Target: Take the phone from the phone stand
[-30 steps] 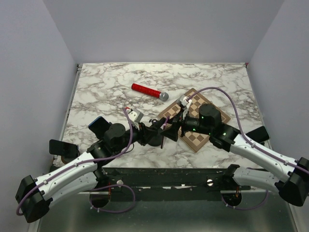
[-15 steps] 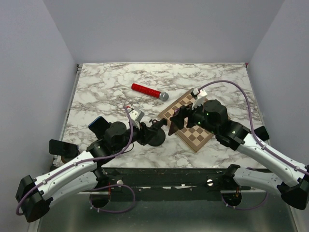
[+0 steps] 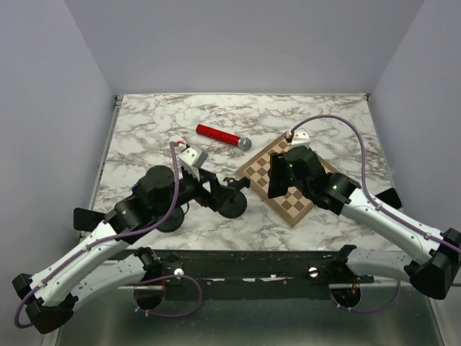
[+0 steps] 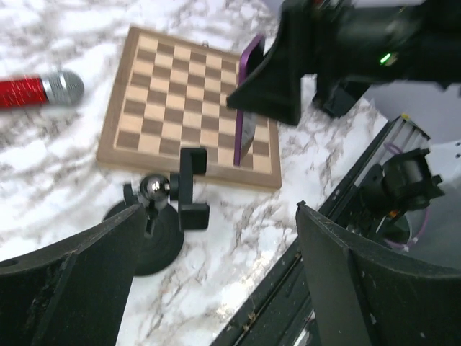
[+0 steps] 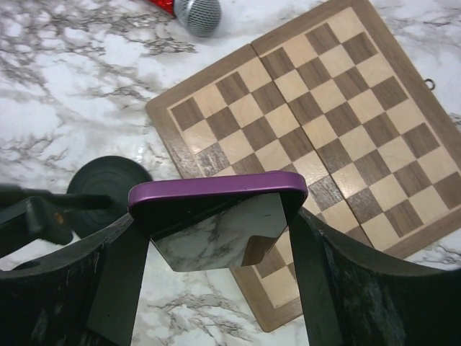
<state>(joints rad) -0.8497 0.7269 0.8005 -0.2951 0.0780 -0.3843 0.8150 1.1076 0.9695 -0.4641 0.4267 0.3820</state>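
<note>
The marble beyond the chessboard's far corner [image 3: 305,112] is bare, so my right gripper will move outward over it next. Then it will go down to lay the phone [image 3: 274,184] flat and let go of it.
The phone [image 5: 216,193], in a purple case with a dark mirror-like screen, stands on edge between my right gripper's fingers. My right gripper [image 5: 216,225] is shut on its two sides and holds it above the near corner of the chessboard [image 5: 324,94]. The top view shows the phone [image 3: 274,184] in the right gripper [image 3: 282,171], clear of the stand. The black phone stand [image 3: 232,207] rests on the marble with its clamp [image 4: 191,189] empty. My left gripper [image 3: 216,191] is open just left of the stand [image 4: 148,241], holding nothing.
A red microphone [image 3: 223,135] with a grey head lies behind the stand, towards the table's middle. The wooden chessboard [image 3: 302,205] lies flat at the right. The table's near edge [image 4: 288,267] runs just past the stand.
My right gripper has carried the phone off the stand, up and right over the chessboard. My left gripper has opened, let go of the stand and risen.
</note>
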